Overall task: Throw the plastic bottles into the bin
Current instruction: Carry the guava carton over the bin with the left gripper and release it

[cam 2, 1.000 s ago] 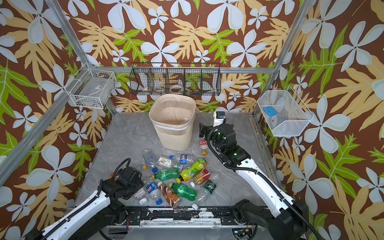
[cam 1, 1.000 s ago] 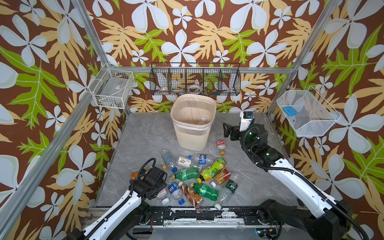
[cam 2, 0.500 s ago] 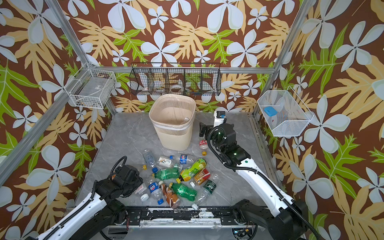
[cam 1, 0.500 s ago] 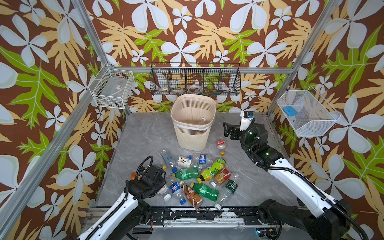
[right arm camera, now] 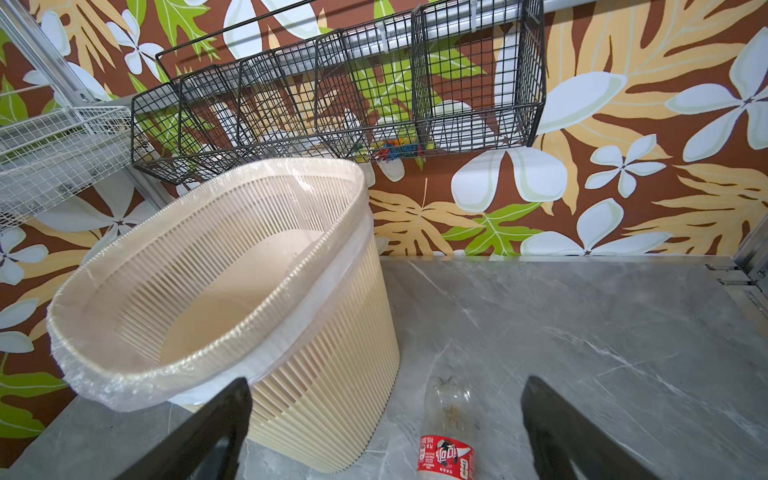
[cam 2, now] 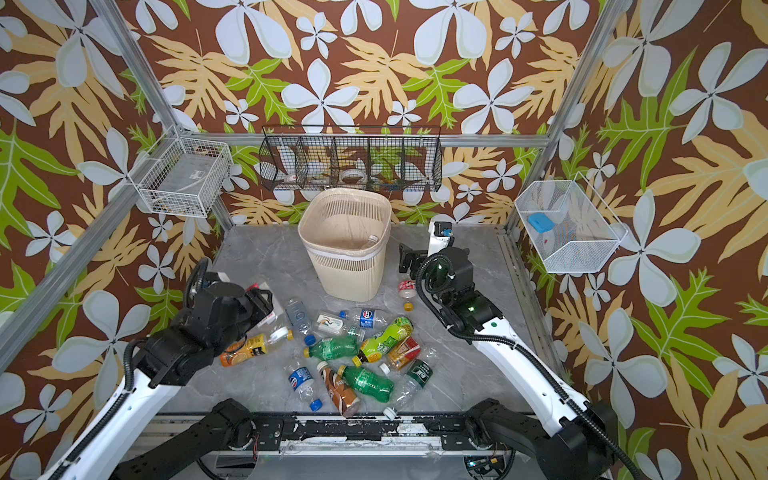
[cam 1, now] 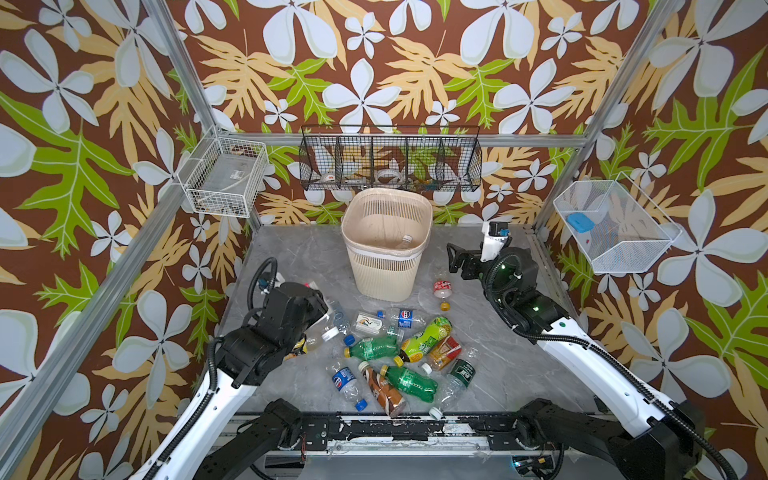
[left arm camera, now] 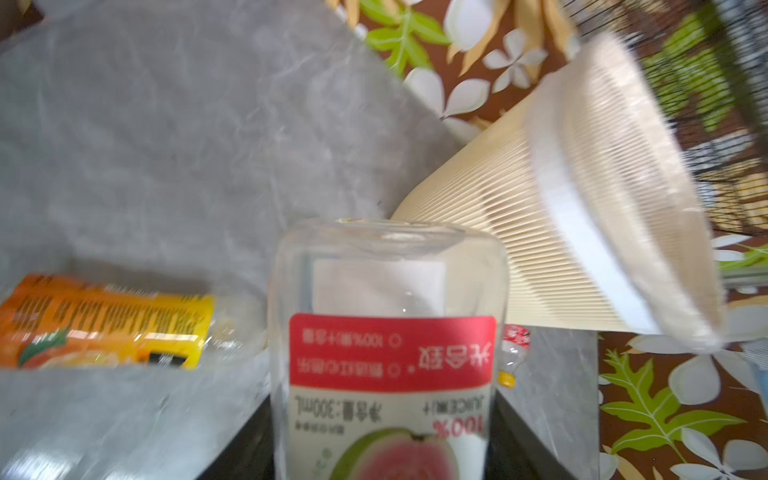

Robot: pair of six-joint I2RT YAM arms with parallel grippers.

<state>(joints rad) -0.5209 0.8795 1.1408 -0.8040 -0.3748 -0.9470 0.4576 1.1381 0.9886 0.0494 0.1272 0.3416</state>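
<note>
The clear plastic bottle goes up and outward in my left gripper over the beige bin's opening (cam 1: 387,227) (left arm camera: 640,168) next, for release there. It still hangs outside the bin's rim.
My left gripper (left arm camera: 386,436) is shut on a clear plastic bottle (left arm camera: 390,353) with a red and white guava label, lifted off the table left of the pile. In both top views that gripper (cam 1: 316,301) (cam 2: 262,305) sits front-left of the beige bin (cam 1: 384,274) (cam 2: 345,274). One bottle (cam 1: 405,241) lies inside the bin. Several more bottles lie on the grey table, among them a green one (cam 1: 370,347) and an orange-labelled one (cam 2: 245,349). My right gripper (right arm camera: 386,395) (cam 1: 457,259) is open above a red-labelled bottle (right arm camera: 446,455), right of the bin (right arm camera: 332,374).
A black wire rack (cam 1: 390,162) hangs on the back wall just above the bin. White wire baskets hang at the left (cam 1: 224,178) and right (cam 1: 611,224). Aluminium frame posts and flowered walls close in the table on three sides.
My left gripper has closed on the guava-label bottle and moved away from the front edge, up and toward the bin. The right arm has stayed still.
</note>
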